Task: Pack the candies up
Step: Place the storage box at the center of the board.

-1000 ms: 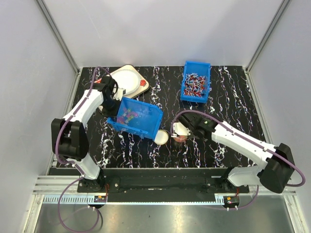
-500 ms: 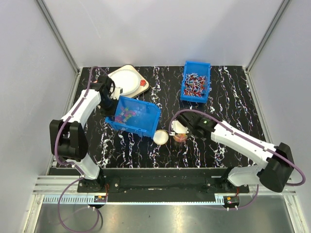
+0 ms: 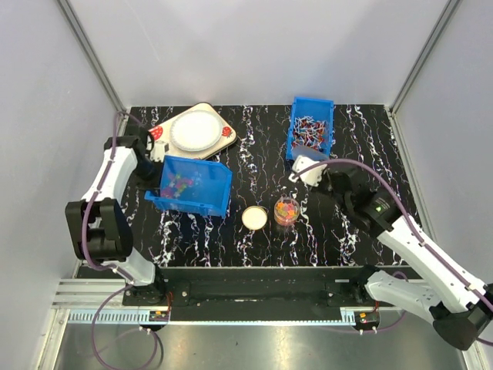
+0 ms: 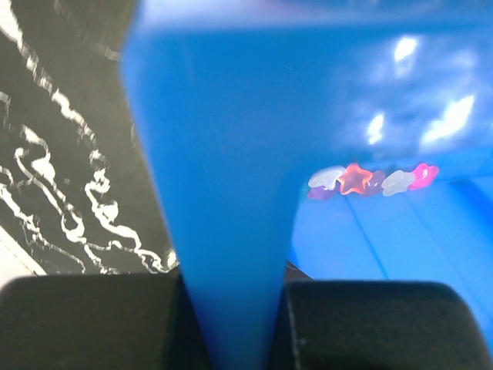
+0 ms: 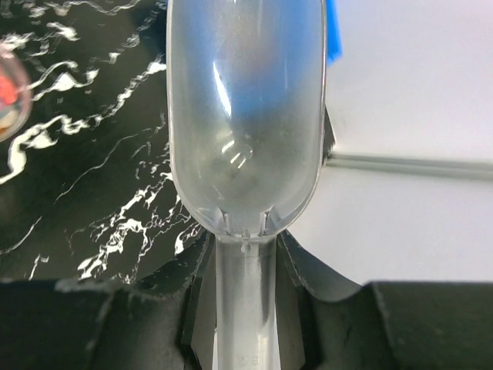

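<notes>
My left gripper carries the bin to the left in the top view, back and down onto the dark table next, as the bin overlaps the beige base.
The candies [image 3: 179,183] are small multicoloured sweets lying in a blue bin [image 3: 202,199] at centre left. More fill a small clear cup [image 3: 286,210] in the middle. My left gripper [image 3: 156,165] is shut on the bin's left wall. In the left wrist view the wall [image 4: 223,193] runs between the fingers [image 4: 92,324], with pink, red and white sweets [image 4: 370,180] beyond. My right gripper [image 3: 325,179] is shut on the handle of a clear plastic scoop [image 3: 303,168] behind and right of the cup. The scoop's bowl [image 5: 245,116] looks empty.
A round white lid [image 3: 254,218] lies just left of the cup. A second blue bin [image 3: 310,131] of wrapped sweets stands at the back right. A white round dish on a beige base [image 3: 196,131] sits at the back left. Grey walls enclose the table.
My left gripper has drawn the blue bin leftward and levelled it. My right gripper has carried the scoop from over the cup back and to the right, uncovering the cup.
</notes>
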Controlling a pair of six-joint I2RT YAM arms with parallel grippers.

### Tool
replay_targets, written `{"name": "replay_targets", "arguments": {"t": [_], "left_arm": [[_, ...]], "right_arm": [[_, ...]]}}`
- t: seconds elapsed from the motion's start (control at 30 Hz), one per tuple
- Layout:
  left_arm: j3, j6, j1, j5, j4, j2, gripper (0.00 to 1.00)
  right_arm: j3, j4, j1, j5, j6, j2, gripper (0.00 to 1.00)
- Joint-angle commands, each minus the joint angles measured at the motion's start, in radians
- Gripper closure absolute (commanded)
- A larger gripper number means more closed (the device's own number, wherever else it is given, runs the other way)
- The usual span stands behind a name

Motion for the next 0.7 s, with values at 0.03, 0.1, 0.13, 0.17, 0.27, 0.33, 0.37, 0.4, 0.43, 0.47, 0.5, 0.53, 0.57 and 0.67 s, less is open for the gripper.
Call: {"name": "replay_targets", "arguments": {"t": [0.03,0.1,0.13,0.17,0.27,0.33,0.37,0.4,0.43,0.47,0.5,0.53,0.57,0.67], "left_arm": [[-0.054,0.076,0.104,0.073,0.014,-0.092,1.00],[-0.083,0.102,0.150,0.073,0.030,-0.099,1.00],[-0.092,0.123,0.165,0.072,0.027,-0.099,1.00],[-0.097,0.134,0.178,0.067,0.035,-0.098,1.00],[-0.100,0.181,0.228,0.067,0.044,-0.080,1.00],[-0.095,0.203,0.267,0.070,0.046,-0.055,1.00],[-0.094,0.207,0.277,0.079,0.046,-0.047,1.00],[-0.091,0.211,0.297,0.079,0.046,-0.037,1.00],[-0.088,0.215,0.306,0.084,0.044,-0.024,1.00],[-0.091,0.223,0.314,0.087,0.049,-0.018,1.00],[-0.092,0.224,0.326,0.086,0.052,-0.014,1.00],[-0.098,0.232,0.333,0.084,0.059,-0.011,1.00],[-0.103,0.235,0.339,0.084,0.064,-0.004,1.00],[-0.120,0.249,0.362,0.076,0.081,0.012,1.00]], "right_arm": [[-0.083,0.255,-0.108,-0.026,0.107,-0.038,1.00],[-0.101,0.315,-0.160,-0.024,0.135,-0.042,1.00],[-0.120,0.356,-0.175,-0.024,0.163,-0.042,1.00],[-0.127,0.375,-0.209,-0.023,0.176,-0.042,1.00],[-0.144,0.429,-0.275,-0.020,0.241,-0.028,1.00],[-0.156,0.462,-0.312,-0.021,0.293,-0.016,1.00],[-0.160,0.470,-0.328,-0.027,0.310,-0.012,1.00],[-0.166,0.475,-0.361,-0.034,0.324,-0.002,1.00],[-0.176,0.492,-0.373,-0.035,0.353,0.004,1.00],[-0.183,0.499,-0.387,-0.037,0.362,0.008,1.00],[-0.189,0.507,-0.414,-0.038,0.370,0.021,1.00],[-0.201,0.527,-0.428,-0.040,0.388,0.028,1.00],[-0.207,0.535,-0.448,-0.044,0.396,0.034,1.00],[-0.206,0.538,-0.516,-0.084,0.428,0.056,1.00]]}}
